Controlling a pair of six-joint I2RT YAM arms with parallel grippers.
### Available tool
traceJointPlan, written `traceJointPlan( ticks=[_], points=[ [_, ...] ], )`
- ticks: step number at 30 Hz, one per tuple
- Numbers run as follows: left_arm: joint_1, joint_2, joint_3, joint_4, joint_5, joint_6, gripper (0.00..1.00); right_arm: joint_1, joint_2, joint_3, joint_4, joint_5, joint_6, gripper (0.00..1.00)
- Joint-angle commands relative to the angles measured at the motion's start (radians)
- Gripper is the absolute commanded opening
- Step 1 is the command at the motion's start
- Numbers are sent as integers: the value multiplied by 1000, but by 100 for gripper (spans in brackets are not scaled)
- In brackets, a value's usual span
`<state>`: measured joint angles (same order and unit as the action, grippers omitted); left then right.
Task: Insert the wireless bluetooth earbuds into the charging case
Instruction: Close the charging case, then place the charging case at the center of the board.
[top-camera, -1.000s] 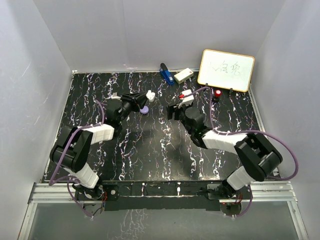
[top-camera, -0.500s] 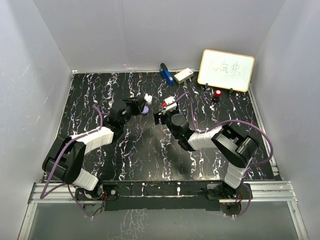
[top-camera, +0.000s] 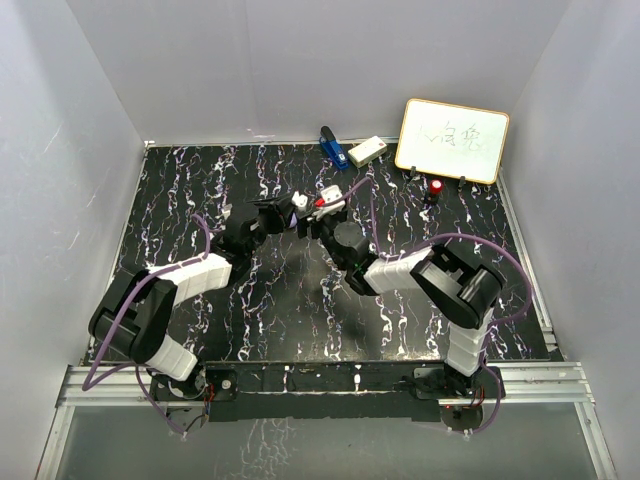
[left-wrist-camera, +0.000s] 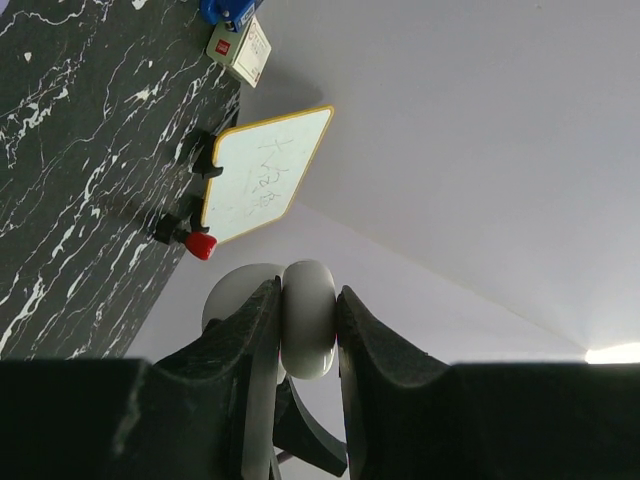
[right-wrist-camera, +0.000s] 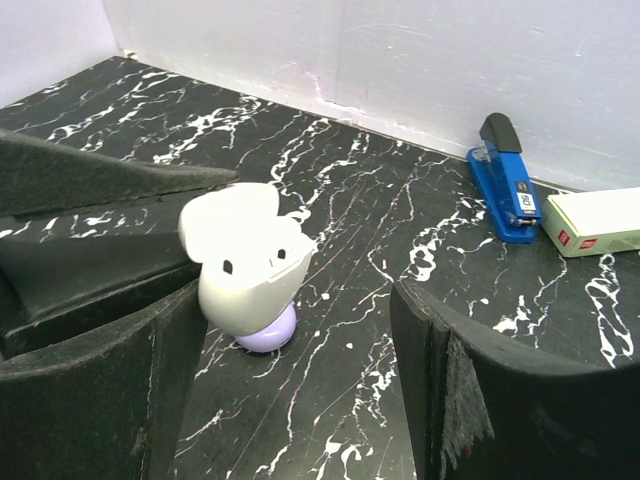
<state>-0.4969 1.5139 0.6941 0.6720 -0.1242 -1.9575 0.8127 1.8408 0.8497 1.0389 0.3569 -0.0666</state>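
The clear tabletop beside the purple case (right-wrist-camera: 270, 330) lies below my left gripper, to its right in the top view. I should lower the white case there and release.
My left gripper (top-camera: 283, 213) is shut on a white pebble-like charging case (top-camera: 298, 204) and holds it off the table with its lid open. In the left wrist view the case (left-wrist-camera: 308, 318) sits pinched between the jaws of the left gripper (left-wrist-camera: 308, 296). In the right wrist view the open case (right-wrist-camera: 245, 262) hangs just above a pale purple case (right-wrist-camera: 270, 330) on the table. Two small dark dots show on its open face. My right gripper (right-wrist-camera: 300, 300) is open and empty, close to the white case, which is on its left. No loose earbud shows.
A blue stapler (top-camera: 331, 146) and a white box (top-camera: 366, 150) lie at the back wall. A whiteboard (top-camera: 452, 139) stands at the back right, with a red-capped knob (top-camera: 436, 187) in front of it. The black marbled table (top-camera: 300, 300) has white walls on three sides.
My right gripper has moved a short way left, from just right of the table's middle to right beside the white case. My left gripper has shifted slightly right, still holding the case.
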Motion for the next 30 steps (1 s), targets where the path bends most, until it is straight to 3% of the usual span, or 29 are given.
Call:
traceJointPlan(
  ticks=[1, 11, 21, 30],
  points=[
    [-9, -3, 36, 25, -4, -9, 0, 6, 17, 65, 59, 84, -33, 71],
    [-9, -2, 21, 48, 8, -14, 0, 6, 23, 56, 88, 272, -122, 75],
    [16, 1, -7, 65, 33, -13, 0, -9, -51, -77, 152, 442, -185, 82],
    [132, 123, 98, 0, 354, 366, 0, -109, -249, -48, -248, 450, -9, 91]
  ],
)
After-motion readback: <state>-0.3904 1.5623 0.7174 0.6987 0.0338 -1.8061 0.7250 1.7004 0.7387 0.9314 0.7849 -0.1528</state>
